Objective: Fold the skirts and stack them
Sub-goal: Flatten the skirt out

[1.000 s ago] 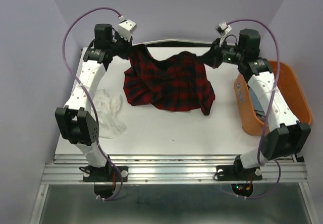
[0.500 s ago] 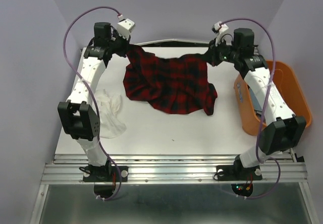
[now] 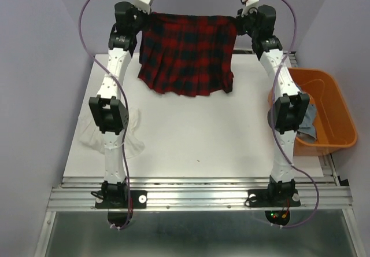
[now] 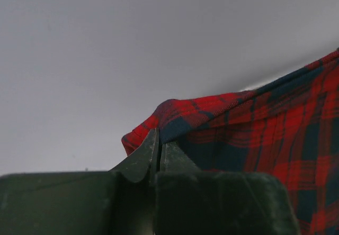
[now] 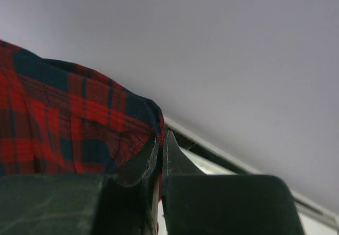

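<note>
My right gripper is holding the skirt's corner. It should pull the corner back and down to the bare table point(image 3: 239, 131) beside the orange tub and let go of it there.
The red-and-black plaid skirt point(image 3: 186, 54) hangs spread in the air above the back of the table, held by its top corners. My left gripper point(image 3: 147, 18) is shut on its left corner, seen in the left wrist view point(image 4: 159, 134) pinching the plaid skirt point(image 4: 254, 129). My right gripper point(image 3: 238, 18) is shut on its right corner, seen in the right wrist view point(image 5: 161, 139) pinching the plaid skirt point(image 5: 63, 118). The thin white skirt point(image 3: 130, 138) lies crumpled at the table's left edge. A bit of light blue denim skirt point(image 3: 306, 121) shows in the orange tub.
The orange plastic tub point(image 3: 326, 109) stands at the table's right edge. The white table point(image 3: 196, 141) lies below the hanging skirt. Purple walls close in the back and both sides.
My left arm has risen and both arms have stretched toward the back wall. The plaid skirt has lifted off the table and now hangs spread between the two grippers.
</note>
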### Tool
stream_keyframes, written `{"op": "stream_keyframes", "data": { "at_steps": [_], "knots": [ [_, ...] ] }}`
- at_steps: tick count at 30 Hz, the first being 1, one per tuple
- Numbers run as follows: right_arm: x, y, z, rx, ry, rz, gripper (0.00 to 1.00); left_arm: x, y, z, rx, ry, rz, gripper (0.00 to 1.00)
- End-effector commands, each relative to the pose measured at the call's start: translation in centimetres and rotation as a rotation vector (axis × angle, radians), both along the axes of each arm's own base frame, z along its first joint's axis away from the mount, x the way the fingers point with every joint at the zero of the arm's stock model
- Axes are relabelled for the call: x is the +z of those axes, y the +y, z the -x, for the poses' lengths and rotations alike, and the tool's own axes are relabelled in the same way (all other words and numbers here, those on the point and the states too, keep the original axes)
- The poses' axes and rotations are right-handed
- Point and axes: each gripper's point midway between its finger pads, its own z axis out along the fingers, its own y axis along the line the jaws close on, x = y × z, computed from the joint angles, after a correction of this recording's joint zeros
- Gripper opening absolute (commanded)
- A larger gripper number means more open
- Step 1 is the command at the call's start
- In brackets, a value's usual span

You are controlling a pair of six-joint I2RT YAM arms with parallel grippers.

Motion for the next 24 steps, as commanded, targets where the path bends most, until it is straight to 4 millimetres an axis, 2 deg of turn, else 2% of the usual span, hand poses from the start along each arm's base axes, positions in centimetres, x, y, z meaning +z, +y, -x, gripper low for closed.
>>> {"op": "stream_keyframes", "data": {
  "at_steps": [1,2,3,4,5,6,7,8,9,10,11,12,13,15,16,17,18,19,20,21,22,23,24],
  "knots": [
    [13.8,-5.3,-1.9,-0.253,-0.479,-0.102,0.01,13.4,4.7,0.3,0.206,-0.393,0.101,0.0],
    [16.7,-5.9,-1.2,-0.278,-0.59,-0.15,0.01,15.0,5.2,0.7,0.23,-0.471,0.115,0.0],
    [17.8,-7.1,-0.5,-0.312,-0.627,-0.182,0.01,16.0,5.8,1.2,0.258,-0.509,0.121,0.0],
    [18.9,-7.7,0.2,-0.306,-0.655,-0.226,0.01,17.2,6.7,2.7,0.297,-0.568,0.122,0.0],
    [21.0,-7.6,1.7,-0.286,-0.743,-0.257,0.01,17.7,7.0,3.6,0.302,-0.592,0.115,0.0],
    [24.2,-7.7,4.8,-0.243,-0.817,-0.259,0.01,17.5,7.5,4.2,0.3,-0.603,0.096,0.0],
    [19.7,-6.5,3.5,-0.191,-0.749,-0.19,0.01,17.3,7.5,4.9,0.283,-0.611,0.073,0.0],
    [17.7,-4.6,4.6,-0.078,-0.734,-0.125,0.01,15.4,6.7,5.4,0.226,-0.583,0.007,0.0],
    [17.6,-3.5,4.9,-0.012,-0.738,-0.107,0.01,13.9,6.4,5.5,0.204,-0.558,-0.034,0.0],
    [14.3,-2.6,5.2,0.036,-0.672,-0.041,0.01,13.2,5.7,6.3,0.158,-0.549,-0.07,0.0],
    [11.5,-0.9,5.7,0.143,-0.62,0.016,0.01,8.2,5.3,5.6,0.134,-0.457,-0.129,0.0],
    [8.9,-0.3,5.9,0.185,-0.584,0.064,0.01,5.7,5.0,5.5,0.105,-0.41,-0.162,0.0],
    [3.6,-0.1,6.6,0.223,-0.508,0.145,0.01,0.4,4.0,5.9,0.043,-0.305,-0.204,0.0],
    [-2.0,0.9,8.4,0.32,-0.441,0.234,0.01,-4.8,3.3,6.5,-0.013,-0.218,-0.319,0.0],
    [-6.6,0.8,10.2,0.36,-0.39,0.315,0.01,-10.4,2.2,7.9,-0.078,-0.095,-0.374,0.0],
    [-9.4,0.9,11.4,0.399,-0.339,0.358,0.01,-12.8,1.9,8.7,-0.105,-0.05,-0.421,0.0],
    [-11.5,1.3,13.0,0.458,-0.315,0.391,0.01,-15.2,1.7,9.7,-0.13,-0.004,-0.458,0.0],
    [-13.2,1.3,14.2,0.497,-0.318,0.465,0.01,-16.5,1.6,10.8,-0.158,0.007,-0.519,0.0],
    [-14.9,1.3,15.6,0.531,-0.3,0.502,0.01,-19.2,1.1,12.4,-0.202,0.069,-0.553,0.0],
    [-17.8,1.3,18.4,0.59,-0.219,0.515,0.01,-22.5,1.2,14.4,-0.238,0.138,-0.586,0.0],
    [-18.7,1.5,19.9,0.642,-0.224,0.552,0.01,-24.4,1.3,16.7,-0.277,0.169,-0.622,0.0],
    [-20.3,1.5,21.7,0.682,-0.166,0.553,0.01,-24.9,1.4,17.7,-0.289,0.177,-0.628,0.0],
    [-20.5,1.6,23.6,0.715,-0.164,0.557,0.01,-25.6,1.5,18.8,-0.302,0.191,-0.631,0.0]
  ]
}}
